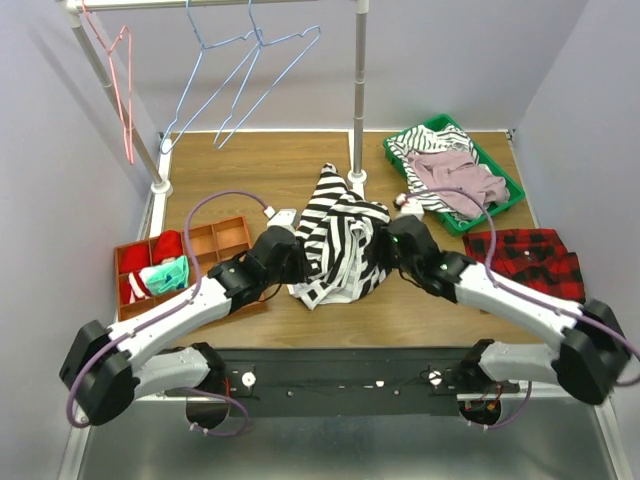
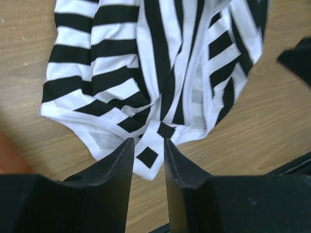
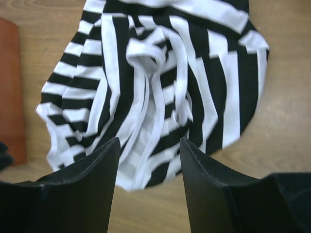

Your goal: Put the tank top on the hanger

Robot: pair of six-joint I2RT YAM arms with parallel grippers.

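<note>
The raised fold of the tank top stands up beyond my right gripper's fingers, so the gripper goes outward and down onto it next with open fingers.
The tank top [image 1: 340, 240], black-and-white striped, lies crumpled on the table's middle. My left gripper [image 1: 292, 258] is at its left edge. In the left wrist view the gripper [image 2: 147, 143] has its jaws a little apart, with a lower corner of the tank top [image 2: 146, 73] just past the tips. My right gripper [image 1: 397, 245] is at the top's right edge. In the right wrist view it [image 3: 149, 141] is open above the tank top's [image 3: 160, 77] folded straps, holding nothing. Two light-blue hangers [image 1: 205, 85] [image 1: 268, 75] hang on the rail at the back.
A pink-red wire hanger [image 1: 122, 80] hangs at the rail's left end. The rail's post [image 1: 358, 90] stands right behind the tank top. A green tray [image 1: 500, 165] with clothes is back right, plaid cloth [image 1: 525, 255] at the right, a brown divided box [image 1: 225, 237] at the left.
</note>
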